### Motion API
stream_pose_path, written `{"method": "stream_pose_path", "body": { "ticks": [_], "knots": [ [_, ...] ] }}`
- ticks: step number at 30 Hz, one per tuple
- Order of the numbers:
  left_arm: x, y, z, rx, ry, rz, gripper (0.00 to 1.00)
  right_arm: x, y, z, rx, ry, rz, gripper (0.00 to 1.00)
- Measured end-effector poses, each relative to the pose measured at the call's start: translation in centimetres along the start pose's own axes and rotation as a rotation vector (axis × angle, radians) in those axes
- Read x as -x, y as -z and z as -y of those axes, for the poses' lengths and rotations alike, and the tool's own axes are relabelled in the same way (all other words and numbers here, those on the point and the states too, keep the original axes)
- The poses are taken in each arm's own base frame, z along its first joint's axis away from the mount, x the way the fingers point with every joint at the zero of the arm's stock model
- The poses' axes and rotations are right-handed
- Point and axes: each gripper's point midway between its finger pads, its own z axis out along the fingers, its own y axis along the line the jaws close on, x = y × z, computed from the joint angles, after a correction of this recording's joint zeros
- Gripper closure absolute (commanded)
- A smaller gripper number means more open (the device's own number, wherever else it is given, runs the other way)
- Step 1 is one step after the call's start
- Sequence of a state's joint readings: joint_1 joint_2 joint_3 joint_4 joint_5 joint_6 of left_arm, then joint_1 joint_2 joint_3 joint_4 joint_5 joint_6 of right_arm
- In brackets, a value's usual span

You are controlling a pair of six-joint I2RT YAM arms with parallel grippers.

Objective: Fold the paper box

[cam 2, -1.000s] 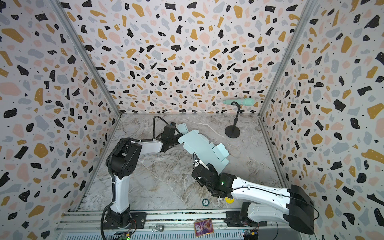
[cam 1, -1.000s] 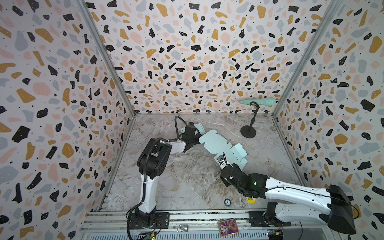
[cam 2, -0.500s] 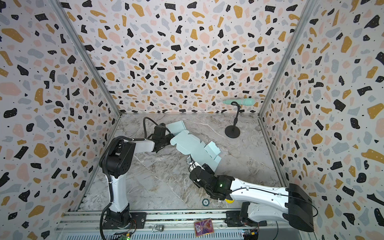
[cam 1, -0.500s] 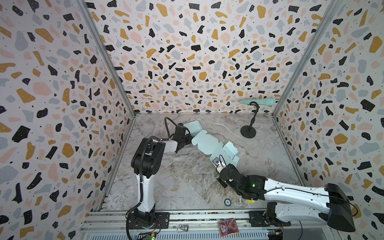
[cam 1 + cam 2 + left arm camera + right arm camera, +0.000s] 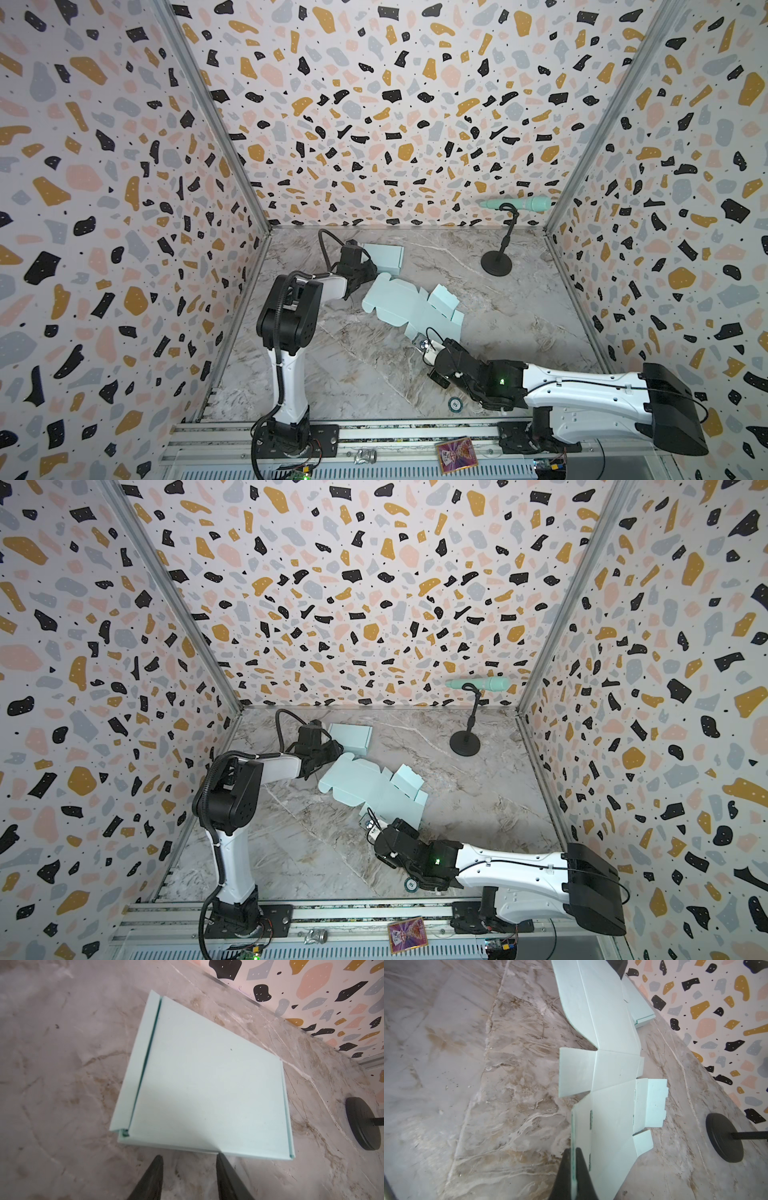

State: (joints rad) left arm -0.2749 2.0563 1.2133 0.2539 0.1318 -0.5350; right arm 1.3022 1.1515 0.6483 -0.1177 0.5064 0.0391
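Note:
The box's near end is lifted, so the robot's right gripper should move back and down to the bare marble, which is below it and nearer the robot's base, and let go of the box's flap.
The paper box (image 5: 407, 303) (image 5: 365, 787) is a pale mint blank lying unfolded mid-table, flaps spread, its near end lifted off the marble. My right gripper (image 5: 573, 1153) is shut on the thin raised edge flap of that blank (image 5: 610, 1064); in both top views it sits at the blank's near end (image 5: 420, 341) (image 5: 368, 823). My left gripper (image 5: 188, 1158) is open with only marble between its fingers. It stands just short of a second, closed mint box (image 5: 207, 1093) and near the blank's far end (image 5: 370, 272) (image 5: 336, 750).
The closed, folded-up box (image 5: 384, 255) lies near the back wall. A black microphone stand base (image 5: 496, 264) (image 5: 724, 1136) stands back right, carrying a mint microphone (image 5: 515, 203). A small round token (image 5: 455, 403) lies by the front edge. Terrazzo walls enclose three sides.
The blank has slid left and toward the front, with my right gripper still shut on it. The left arm and gripper have shifted left.

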Motion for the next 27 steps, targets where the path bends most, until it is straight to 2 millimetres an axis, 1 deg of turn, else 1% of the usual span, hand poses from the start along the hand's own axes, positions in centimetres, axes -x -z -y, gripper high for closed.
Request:
{"method": "stream_pose_path", "body": {
  "ticks": [2,4,5,7,11,14,18,21,22,24,26,27],
  "knots": [
    [0.0,0.3,-0.3,0.001,0.006,0.001,0.56,-0.2,0.0,-0.8,0.022,0.027,0.008,1.00],
    [-0.3,1.2,-0.6,0.004,0.011,-0.003,0.55,-0.5,-0.1,-1.3,0.041,0.049,0.012,1.00],
    [-0.5,2.0,-0.9,0.010,0.014,-0.005,0.55,-0.6,-0.1,-1.6,0.051,0.057,0.016,1.00],
    [-0.1,3.9,-1.3,0.024,0.022,0.006,0.54,-0.6,-0.2,-2.0,0.071,0.072,0.025,1.00],
    [1.8,8.7,-1.6,0.040,0.029,0.068,0.53,-0.8,-1.0,-3.4,0.117,0.105,0.034,1.00],
    [2.8,11.8,-1.5,0.038,0.014,0.108,0.53,-1.7,-2.2,-4.7,0.154,0.144,0.009,1.00],
    [2.1,14.7,-1.2,0.038,-0.009,0.114,0.52,-3.4,-3.7,-6.4,0.204,0.199,-0.040,1.00],
    [1.6,16.3,-0.7,0.028,-0.027,0.104,0.52,-4.2,-4.4,-7.4,0.235,0.225,-0.059,1.00],
    [1.5,16.6,-0.3,0.016,-0.035,0.102,0.52,-4.3,-4.6,-7.6,0.244,0.230,-0.060,0.97],
    [0.9,17.1,0.4,-0.007,-0.048,0.097,0.52,-4.4,-4.8,-8.0,0.260,0.234,-0.060,0.86],
    [-1.0,17.1,1.4,-0.036,-0.067,0.064,0.52,-4.3,-4.9,-8.2,0.271,0.227,-0.055,0.69],
    [-2.0,17.1,1.8,-0.047,-0.076,0.044,0.52,-4.2,-4.9,-8.2,0.275,0.220,-0.052,0.63]
  ]
}}
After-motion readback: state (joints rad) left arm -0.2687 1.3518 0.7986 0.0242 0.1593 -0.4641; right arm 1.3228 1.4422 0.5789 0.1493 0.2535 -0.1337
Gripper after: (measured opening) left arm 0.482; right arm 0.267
